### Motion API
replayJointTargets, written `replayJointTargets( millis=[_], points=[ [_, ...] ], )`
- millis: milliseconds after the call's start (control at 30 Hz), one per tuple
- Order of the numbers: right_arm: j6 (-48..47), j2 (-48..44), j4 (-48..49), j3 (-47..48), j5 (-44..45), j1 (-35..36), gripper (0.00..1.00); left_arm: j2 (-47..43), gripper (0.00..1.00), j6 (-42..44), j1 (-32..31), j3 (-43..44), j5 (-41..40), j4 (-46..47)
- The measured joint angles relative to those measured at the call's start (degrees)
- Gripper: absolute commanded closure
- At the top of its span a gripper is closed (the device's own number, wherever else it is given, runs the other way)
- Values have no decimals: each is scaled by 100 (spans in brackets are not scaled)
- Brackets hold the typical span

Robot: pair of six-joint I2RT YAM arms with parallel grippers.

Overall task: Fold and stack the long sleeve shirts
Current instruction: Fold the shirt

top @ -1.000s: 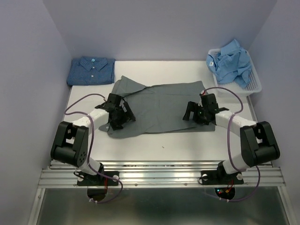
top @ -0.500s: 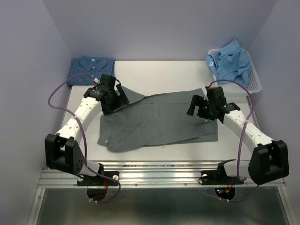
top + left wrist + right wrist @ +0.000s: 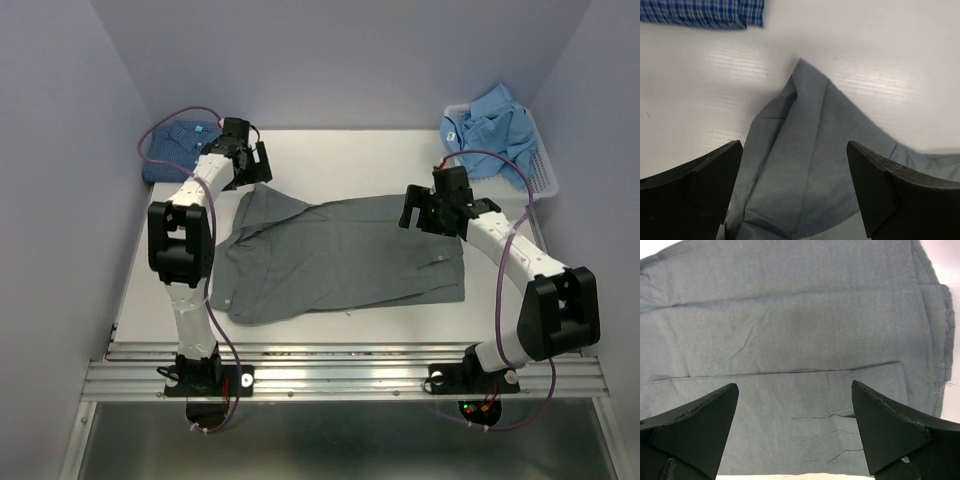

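The near edge of the grey shirt's fold [image 3: 246, 234] [image 3: 789, 233] lies nearer my base than the open fingers. My left gripper moves back and down onto it next.
The plain mid-grey shirt [image 3: 340, 255] lies spread flat across the middle of the white table [image 3: 330, 160]. My left gripper [image 3: 245, 170] is open and empty, above the shirt's far left corner [image 3: 805, 145]. My right gripper [image 3: 430, 212] is open and empty, above the shirt's far right part [image 3: 800, 335]. The dark blue checked shirt [image 3: 170, 155] lies folded at the far left, partly behind my left arm; its edge shows in the left wrist view [image 3: 700, 12]. The light blue shirt [image 3: 495, 130] is crumpled in the white mesh basket [image 3: 540, 180] at the far right.
Purple walls close the table on the left, back and right. A metal rail [image 3: 340, 375] runs along the near edge by the arm bases. Bare table shows beyond the grey shirt [image 3: 865, 45].
My left arm swung from the shirt's near left to its far left corner. My right gripper moved slightly toward the back. The grey shirt's left side now lies spread out flatter.
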Motion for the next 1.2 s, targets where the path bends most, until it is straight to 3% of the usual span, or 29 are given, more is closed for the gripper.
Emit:
replayJointTargets(
  millis=[133, 300, 600, 1000, 1033, 1133, 1167, 1200],
  points=[
    [-39, 31, -26, 35, 109, 0, 0, 28, 1, 188, -22, -608, 98, 111],
    [-151, 111, -48, 39, 153, 0, 0, -540, 1, 225, -24, -1665, 514, 214],
    [-356, 393, -90, 44, 170, 0, 0, -890, 1, 557, -243, -1864, 938, 634],
    [-535, 485, -96, 44, 164, 0, 0, -1499, 2, 376, -398, -2765, 11, 175],
    [-535, 496, -96, 44, 164, 0, 0, -1469, 5, 361, -398, -2745, -66, 146],
    [-535, 505, -98, 44, 173, 0, 0, -1266, 41, 361, -402, -2612, -214, 107],
    [-535, 505, -96, 44, 190, 0, 0, -1215, 78, 352, -402, -2597, -225, 114],
    [-533, 505, -96, 44, 216, 0, 0, -1196, 100, 380, -404, -2597, -234, 103]
  ],
)
